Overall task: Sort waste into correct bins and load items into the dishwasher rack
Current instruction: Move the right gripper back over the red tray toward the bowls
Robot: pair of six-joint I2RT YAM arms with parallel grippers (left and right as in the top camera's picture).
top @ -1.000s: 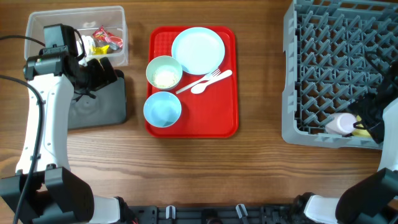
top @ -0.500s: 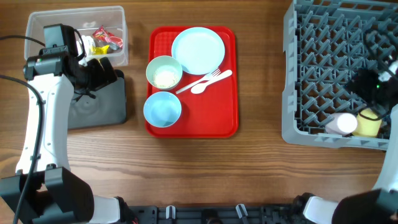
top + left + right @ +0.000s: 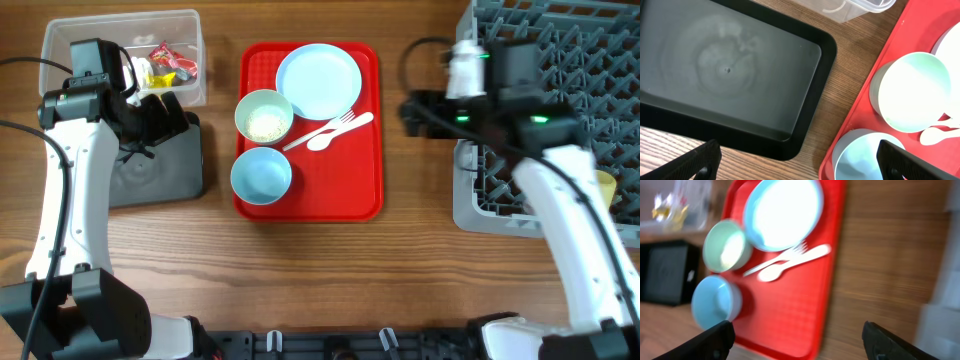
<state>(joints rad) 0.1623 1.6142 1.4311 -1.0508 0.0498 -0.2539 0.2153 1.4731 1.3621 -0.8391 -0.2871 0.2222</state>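
Rice grains are in the pale bowl beside the fork. My left gripper will move away from the black tray and go down onto the pale bowl's rim (image 3: 286,133) (image 3: 935,121).
The pale blue plate (image 3: 319,81), a bowl with rice grains (image 3: 264,117), an empty pale blue bowl (image 3: 261,176) and the white fork and spoon (image 3: 335,130) lie on the red tray (image 3: 330,195). Red and yellow wrappers (image 3: 165,62) sit in the clear tub (image 3: 60,40). My left gripper (image 3: 165,115) is open and empty above the black tray (image 3: 730,70). My right gripper (image 3: 415,110) is open and empty over bare table, between the red tray and the grey rack (image 3: 470,190). A yellow cup (image 3: 605,185) stands in the rack. The white cup is hidden by my right arm.
The right wrist view, blurred, shows the plate (image 3: 782,212), both bowls (image 3: 727,245), the cutlery (image 3: 790,260) and the rack's edge (image 3: 945,315). The left wrist view shows the tub's corner (image 3: 860,7) and the nearer bowl (image 3: 865,155).
My right arm has swung left, from the rack's front right corner to the gap beside the red tray. The yellow cup stays in the rack. The left arm has not moved.
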